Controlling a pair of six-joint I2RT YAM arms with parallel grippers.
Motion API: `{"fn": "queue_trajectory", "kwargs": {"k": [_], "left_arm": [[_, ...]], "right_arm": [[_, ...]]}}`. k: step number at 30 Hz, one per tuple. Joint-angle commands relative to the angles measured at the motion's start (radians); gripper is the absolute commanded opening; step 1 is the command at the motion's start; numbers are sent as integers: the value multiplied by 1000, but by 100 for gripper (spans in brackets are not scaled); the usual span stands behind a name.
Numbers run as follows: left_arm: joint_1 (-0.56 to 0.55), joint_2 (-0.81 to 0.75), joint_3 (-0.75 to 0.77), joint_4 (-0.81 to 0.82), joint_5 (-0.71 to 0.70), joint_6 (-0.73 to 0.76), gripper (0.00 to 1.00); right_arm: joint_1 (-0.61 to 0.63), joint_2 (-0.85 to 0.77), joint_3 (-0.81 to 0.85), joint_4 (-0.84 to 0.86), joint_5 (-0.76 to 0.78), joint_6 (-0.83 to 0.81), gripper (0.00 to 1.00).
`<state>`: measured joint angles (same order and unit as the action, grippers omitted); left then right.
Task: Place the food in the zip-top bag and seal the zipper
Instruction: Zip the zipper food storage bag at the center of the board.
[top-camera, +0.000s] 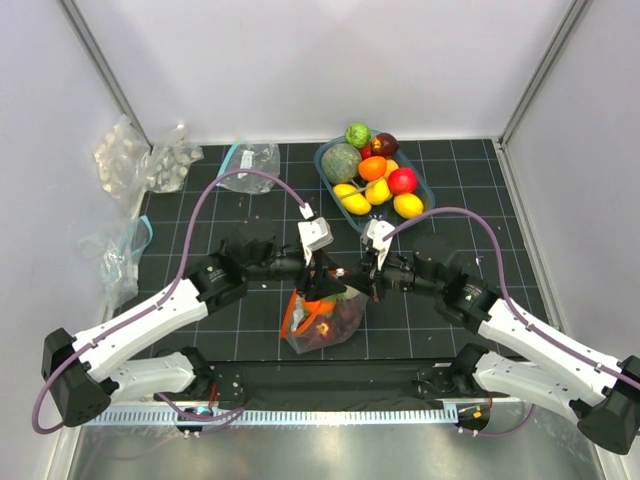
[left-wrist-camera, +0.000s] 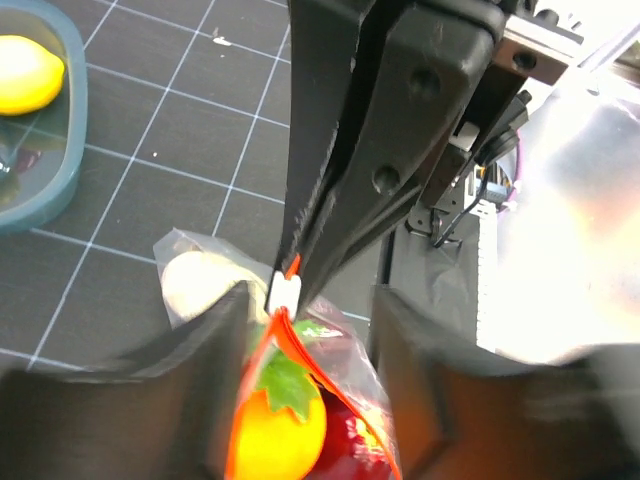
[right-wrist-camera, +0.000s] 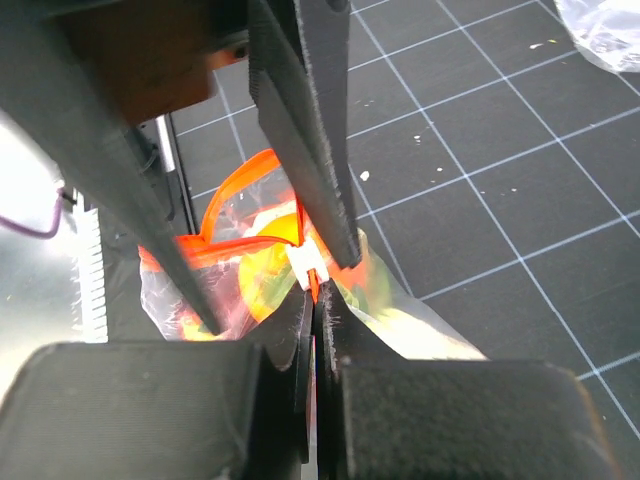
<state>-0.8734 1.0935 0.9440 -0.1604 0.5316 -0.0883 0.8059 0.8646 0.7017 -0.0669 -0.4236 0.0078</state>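
I need to move my right gripper to the right in the top view and outward toward the tray's near edge (top-camera: 426, 207), and let go of the zipper, since it gapes.
The zip-top bag (top-camera: 325, 318) stands near the table's front edge, holding an orange fruit with a green leaf (left-wrist-camera: 281, 422) and a red piece (left-wrist-camera: 350, 435). Its orange-red zipper (right-wrist-camera: 240, 243) gapes along most of the mouth, and a white slider (right-wrist-camera: 307, 266) sits at one end. My right gripper (right-wrist-camera: 318, 298) is shut on the zipper strip just beside that slider. My left gripper (left-wrist-camera: 310, 300) is open, one finger on each side of the bag's mouth, with a gap between each finger and the plastic. More food (top-camera: 373, 168) lies in the tray behind.
A blue oval tray (top-camera: 428, 192) at the back centre holds the fruits and vegetables. Clear bags with teal strips lie at the back (top-camera: 250, 160) and at the left (top-camera: 122, 252). Crumpled white plastic (top-camera: 140, 155) sits in the back left corner.
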Motion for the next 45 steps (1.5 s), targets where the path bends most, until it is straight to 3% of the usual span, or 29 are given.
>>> {"fn": "queue_trajectory", "kwargs": {"k": [1,5,20,29,33,36,45], "left_arm": [[-4,-61,-33,67,-39,-22,60],[-6,-90,-63,91,-77,-13,65],[-6,-63,-57,102,-73,-19,50],[-6,-32,-44,93,-81,-13,34],[-6,-26,-34,79,-85,-5,15],[-6,-37,-36,70,-107,-2,8],[-6,-57,-50,68,-180,-5,1]], "right_arm": [[3,-10,24,127,62,27,1],[3,-13,21,130,56,29,1],[3,25,47,105,-33,15,1],[3,16,42,108,-37,15,1],[3,13,42,108,-29,15,1],[3,10,39,110,-18,17,1],[-8,-58,-11,147,241,69,1]]}}
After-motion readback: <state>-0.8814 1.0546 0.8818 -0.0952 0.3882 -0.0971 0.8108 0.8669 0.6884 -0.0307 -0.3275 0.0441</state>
